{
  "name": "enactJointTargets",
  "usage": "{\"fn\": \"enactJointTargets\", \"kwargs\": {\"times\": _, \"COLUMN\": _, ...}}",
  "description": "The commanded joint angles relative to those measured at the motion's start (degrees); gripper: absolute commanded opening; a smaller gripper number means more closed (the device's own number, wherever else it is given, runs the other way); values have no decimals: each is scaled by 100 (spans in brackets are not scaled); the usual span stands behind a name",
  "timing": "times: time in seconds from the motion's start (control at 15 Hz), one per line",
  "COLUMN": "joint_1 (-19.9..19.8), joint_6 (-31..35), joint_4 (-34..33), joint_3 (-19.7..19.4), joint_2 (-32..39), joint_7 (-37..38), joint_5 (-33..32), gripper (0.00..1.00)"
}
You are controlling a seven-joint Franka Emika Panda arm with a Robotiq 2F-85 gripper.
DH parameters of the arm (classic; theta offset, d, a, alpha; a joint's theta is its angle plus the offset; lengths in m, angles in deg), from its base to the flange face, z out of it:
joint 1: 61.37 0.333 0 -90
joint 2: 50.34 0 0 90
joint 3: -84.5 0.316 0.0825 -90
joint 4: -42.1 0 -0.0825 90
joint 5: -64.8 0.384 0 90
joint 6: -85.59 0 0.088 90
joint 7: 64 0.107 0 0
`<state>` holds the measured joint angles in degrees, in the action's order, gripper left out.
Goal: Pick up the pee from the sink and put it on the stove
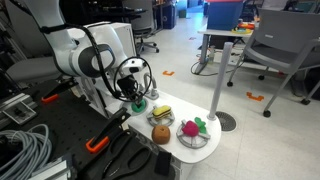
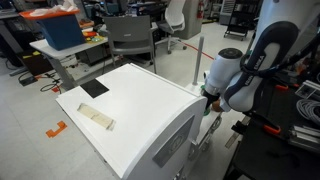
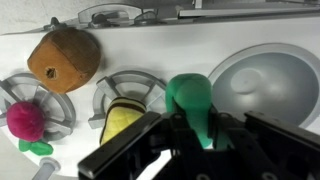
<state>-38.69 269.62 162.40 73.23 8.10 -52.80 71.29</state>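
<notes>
Next, my gripper will move down and toward the brown toy's side onto the white part of the kitchen top beside the middle burner [image 1: 143,117], since the yellow toy occupies that burner.
The green toy pear [image 3: 190,100] is between my gripper's [image 3: 192,135] jaws, its round end pointing away from the wrist. My gripper is shut on it. It hangs over the toy kitchen top between the grey sink bowl [image 3: 268,85] on the right and a stove burner [image 3: 135,88] on the left. In an exterior view the gripper [image 1: 135,97] hovers over the back of the white top with the green pear [image 1: 139,105] under it. In an exterior view [image 2: 208,93] the kitchen unit hides the jaws.
A yellow toy [image 3: 122,120] lies on the left burner, a brown one [image 3: 63,57] in front of it and a pink one [image 3: 28,118] on the right burner. A grey pole [image 1: 219,80] stands beside the unit. Cables and chairs surround it.
</notes>
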Motion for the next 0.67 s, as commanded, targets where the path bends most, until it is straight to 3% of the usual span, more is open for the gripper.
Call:
{"fn": "enactJointTargets", "kwargs": {"times": 0.0, "joint_1": -30, "joint_6": -575, "joint_4": -693, "joint_3": -134, "joint_2": 428, "joint_7": 119, "joint_5": 108, "gripper": 5}}
{"fn": "enactJointTargets", "kwargs": {"times": 0.33, "joint_1": -28, "joint_6": -1577, "joint_4": -1674, "joint_3": -266, "joint_2": 1127, "joint_7": 498, "joint_5": -24, "gripper": 5}}
{"fn": "enactJointTargets", "kwargs": {"times": 0.6, "joint_1": 8, "joint_6": -1921, "joint_4": -1928, "joint_3": -242, "joint_2": 1249, "joint_7": 590, "joint_5": -231, "gripper": 5}}
